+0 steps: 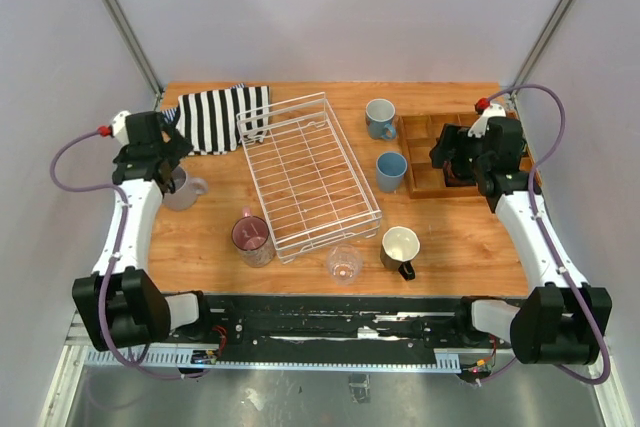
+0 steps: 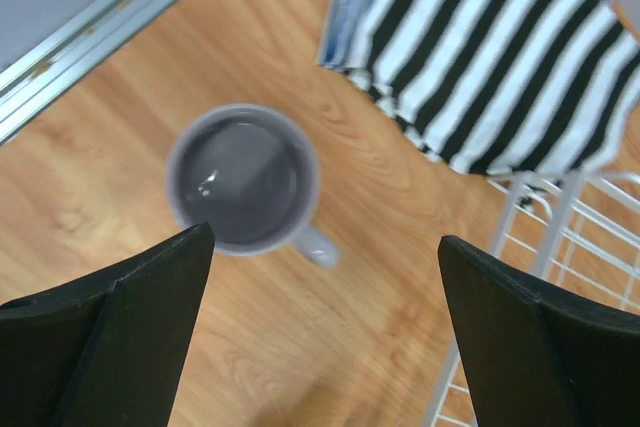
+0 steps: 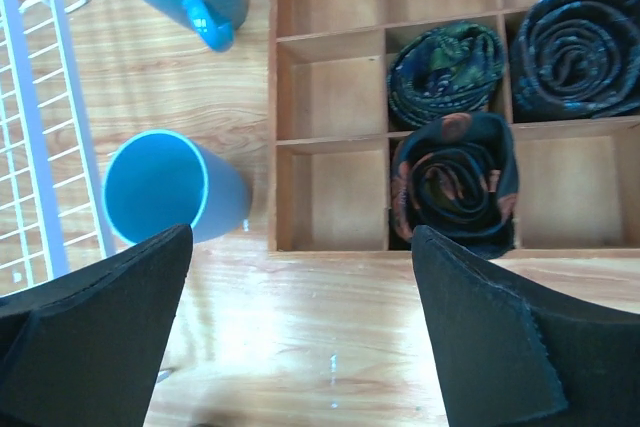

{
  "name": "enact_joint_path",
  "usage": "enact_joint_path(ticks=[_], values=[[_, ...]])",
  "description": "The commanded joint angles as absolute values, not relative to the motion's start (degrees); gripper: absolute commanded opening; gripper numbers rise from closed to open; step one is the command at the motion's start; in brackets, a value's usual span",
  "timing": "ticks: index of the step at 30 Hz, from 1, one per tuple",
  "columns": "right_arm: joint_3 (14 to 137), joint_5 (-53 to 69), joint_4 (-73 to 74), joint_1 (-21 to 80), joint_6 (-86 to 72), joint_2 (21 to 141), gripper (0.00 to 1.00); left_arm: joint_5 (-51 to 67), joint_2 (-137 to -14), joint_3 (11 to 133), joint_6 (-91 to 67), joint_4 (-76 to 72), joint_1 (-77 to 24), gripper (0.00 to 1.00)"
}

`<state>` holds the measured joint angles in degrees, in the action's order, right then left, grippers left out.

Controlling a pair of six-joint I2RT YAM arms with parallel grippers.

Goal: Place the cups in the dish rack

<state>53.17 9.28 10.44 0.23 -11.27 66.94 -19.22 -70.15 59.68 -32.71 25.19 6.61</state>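
Observation:
I will next move my left gripper down and back onto the grey-lilac cup's near rim (image 1: 171, 197) (image 2: 183, 218). The cup's empty opening faces up, so one finger has room inside.
The white wire dish rack (image 1: 308, 175) lies empty mid-table. Around it stand a grey-lilac cup (image 1: 183, 188), a pink mug (image 1: 252, 240), a clear glass (image 1: 344, 264), a dark mug with cream inside (image 1: 400, 249), a light blue tumbler (image 1: 391, 170) and a blue-grey mug (image 1: 380, 118). My left gripper (image 1: 170, 152) hovers open above the grey-lilac cup (image 2: 240, 177), which sits just ahead of its left finger. Over the table at the wooden tray's near edge, my right gripper (image 1: 458, 159) is open and empty, with the tumbler (image 3: 160, 187) by its left finger.
A black-and-white striped cloth (image 1: 222, 115) lies at the back left, touching the rack's corner. A brown wooden compartment tray (image 1: 425, 137) at the back right holds rolled dark fabrics (image 3: 455, 182). The table's left edge rail (image 2: 90, 27) runs close to the grey-lilac cup.

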Motion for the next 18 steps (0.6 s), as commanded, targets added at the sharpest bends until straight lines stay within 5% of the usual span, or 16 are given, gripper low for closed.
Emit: enact_joint_path(ticks=[1, 7, 18], values=[[57.34, 15.65, 15.03, 0.00, -16.49, 68.05, 0.90, -10.86, -70.67, 59.80, -34.92, 30.31, 15.81, 0.97], [60.65, 18.51, 17.78, 0.00, -18.09, 69.22, 0.85, -8.70, -74.03, 60.50, -31.15, 31.08, 20.54, 0.72], [64.00, 21.62, 18.84, 0.00, -19.73, 70.56, 0.87, -9.66, -80.28, 60.25, -29.91, 30.27, 20.85, 0.50]])
